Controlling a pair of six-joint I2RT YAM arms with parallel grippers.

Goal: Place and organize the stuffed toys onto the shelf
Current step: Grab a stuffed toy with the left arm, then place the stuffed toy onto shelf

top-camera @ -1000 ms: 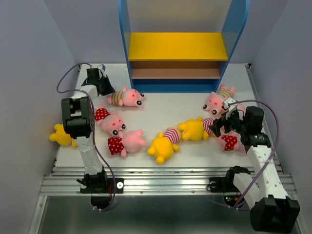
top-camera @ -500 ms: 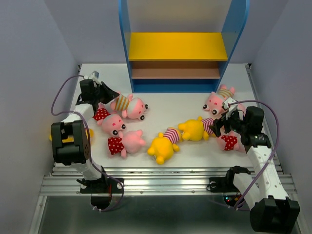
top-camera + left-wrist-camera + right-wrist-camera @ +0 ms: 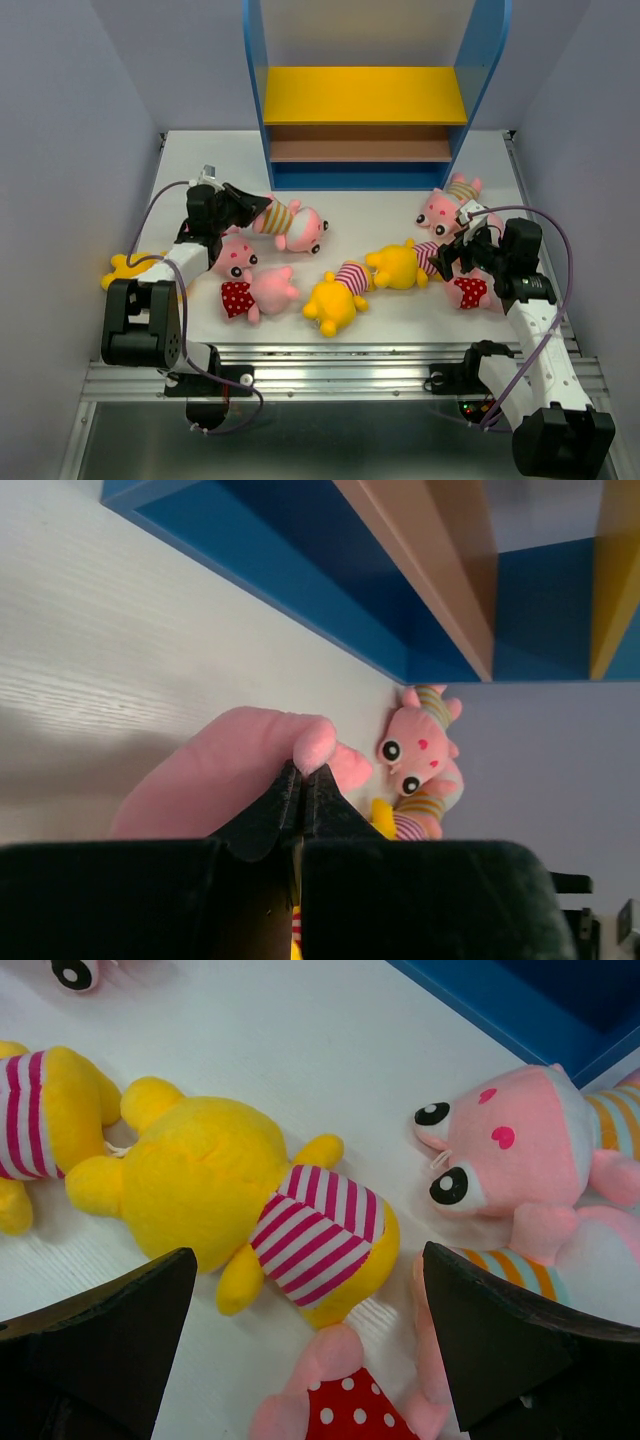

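Observation:
I should swing the pink pig to the right in the top view with my left gripper next, into the shelf's blue bottom level [image 3: 326, 177] [image 3: 295, 555], and release it, because that space is bare.
My left gripper [image 3: 250, 206] is shut on a foot of a pink pig in a tan-striped shirt [image 3: 292, 224], which lies left of centre in front of the shelf [image 3: 365, 95]. In the left wrist view the jaws [image 3: 302, 775] pinch that pig's pink foot [image 3: 312, 748]. My right gripper [image 3: 448, 258] is open and empty, just above a yellow bear [image 3: 398, 265] and a red-dotted pig [image 3: 470, 292]. In the right wrist view the open gripper [image 3: 308, 1260] frames the bear [image 3: 200, 1190] and the dotted pig [image 3: 352, 1412].
Two red-dotted pigs [image 3: 232, 255] [image 3: 255, 292] lie near the left arm. A second yellow bear [image 3: 335, 298] lies at centre front. Another striped pig [image 3: 445, 205] lies right. A third bear [image 3: 125, 272] lies at the left table edge. The shelf boards are bare.
My left gripper has moved right and nearer, taking the striped pig with it, away from the table's left side. The right arm has not moved.

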